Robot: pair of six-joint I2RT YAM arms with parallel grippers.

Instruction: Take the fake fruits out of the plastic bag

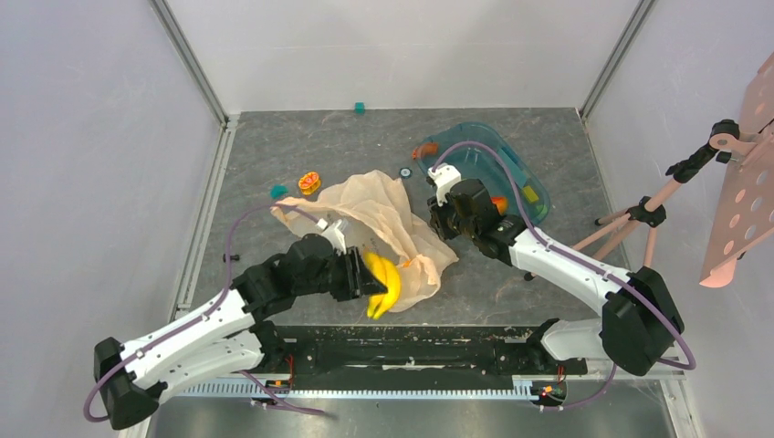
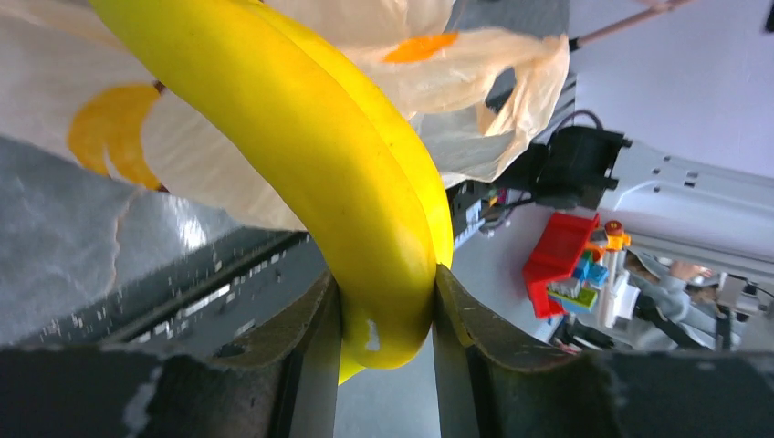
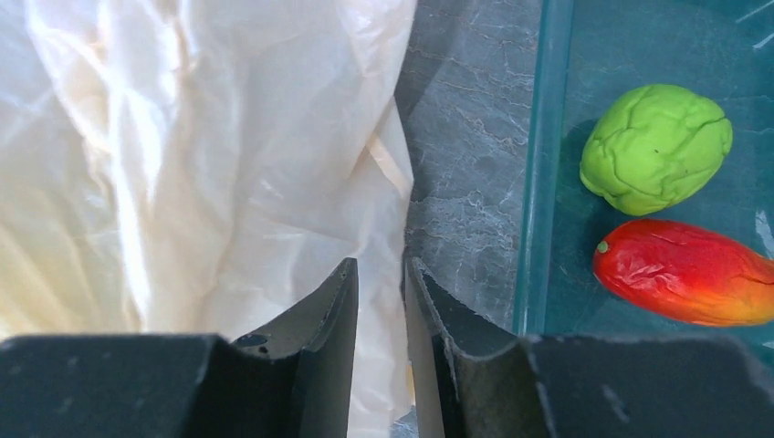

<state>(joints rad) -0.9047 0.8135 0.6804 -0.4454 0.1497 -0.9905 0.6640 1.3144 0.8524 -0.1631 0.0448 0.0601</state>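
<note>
My left gripper swings over the teal tub outward and to its right in the top view next, since it holds fruit, then lowers and releases the banana (image 1: 384, 286).
My left gripper (image 1: 363, 274) is shut on the yellow banana (image 1: 384, 286), held just off the near edge of the pale peach plastic bag (image 1: 383, 214). In the left wrist view the banana (image 2: 347, 182) is pinched between both fingers of that gripper (image 2: 388, 310), with the bag (image 2: 475, 82) behind it. My right gripper (image 1: 444, 219) is at the bag's right edge. In the right wrist view its jaws (image 3: 381, 274) stand close together with nothing between them, the bag lying beyond. The green fruit (image 3: 655, 148) and the red-orange fruit (image 3: 685, 285) lie in the teal tub (image 3: 548, 182). The dark fruit is not visible.
The teal tub (image 1: 525, 178) sits at the back right, beside the right arm. An orange-yellow ring toy (image 1: 309, 183) and a teal block (image 1: 278, 192) lie left of the bag. Another teal block (image 1: 360, 108) is by the back wall. A tripod (image 1: 639, 219) stands at the right.
</note>
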